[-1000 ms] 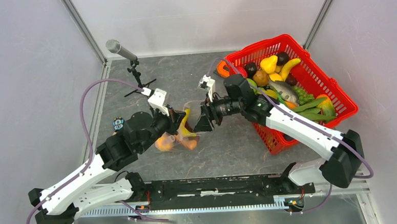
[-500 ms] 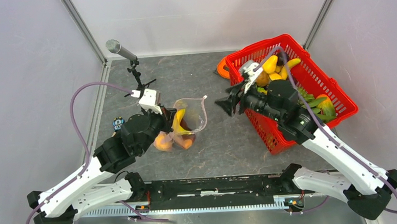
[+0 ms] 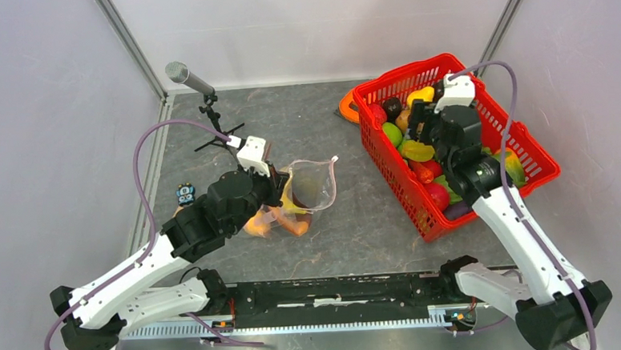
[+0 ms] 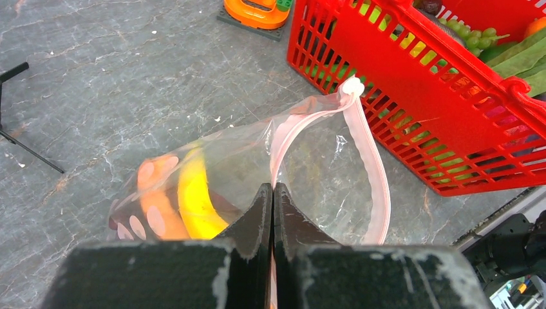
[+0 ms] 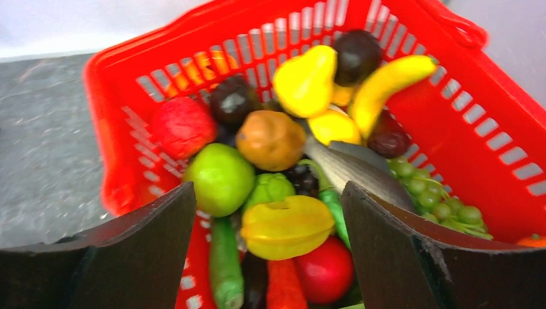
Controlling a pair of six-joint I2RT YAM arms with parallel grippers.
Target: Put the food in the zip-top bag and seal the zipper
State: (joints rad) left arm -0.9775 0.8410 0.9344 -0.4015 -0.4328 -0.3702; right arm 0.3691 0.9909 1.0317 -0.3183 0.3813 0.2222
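The robot's right gripper should next move down and to the right in the top view, turning, onto the banana's tip by the basket's side (image 5: 420, 65), which is uncovered.
The clear dotted zip-top bag (image 3: 308, 187) hangs from my left gripper above the grey table, mouth open toward the basket. My left gripper (image 4: 272, 193) is shut on the bag's near edge, with the pink zipper (image 4: 373, 174) running between its jaws. Food shows through the bag: a yellow banana (image 4: 193, 199) and an orange piece (image 4: 151, 199). My right gripper (image 3: 427, 130) hangs open over the red basket (image 3: 522, 144) with nothing between its fingers. In the right wrist view the right gripper (image 5: 267, 190) is above a yellow star fruit (image 5: 286, 225) and a green apple (image 5: 220, 177).
The basket (image 5: 116, 129) holds several more toy fruits and vegetables. A flat orange ring (image 3: 349, 107) lies by its far left corner. A microphone on a small stand (image 3: 198, 89) is at the back left, and a small black device (image 3: 184, 195) sits beside the left arm.
My right arm has swung away from the bag's mouth to above the basket, and its jaws have opened wider. My left gripper has kept its hold on the bag.
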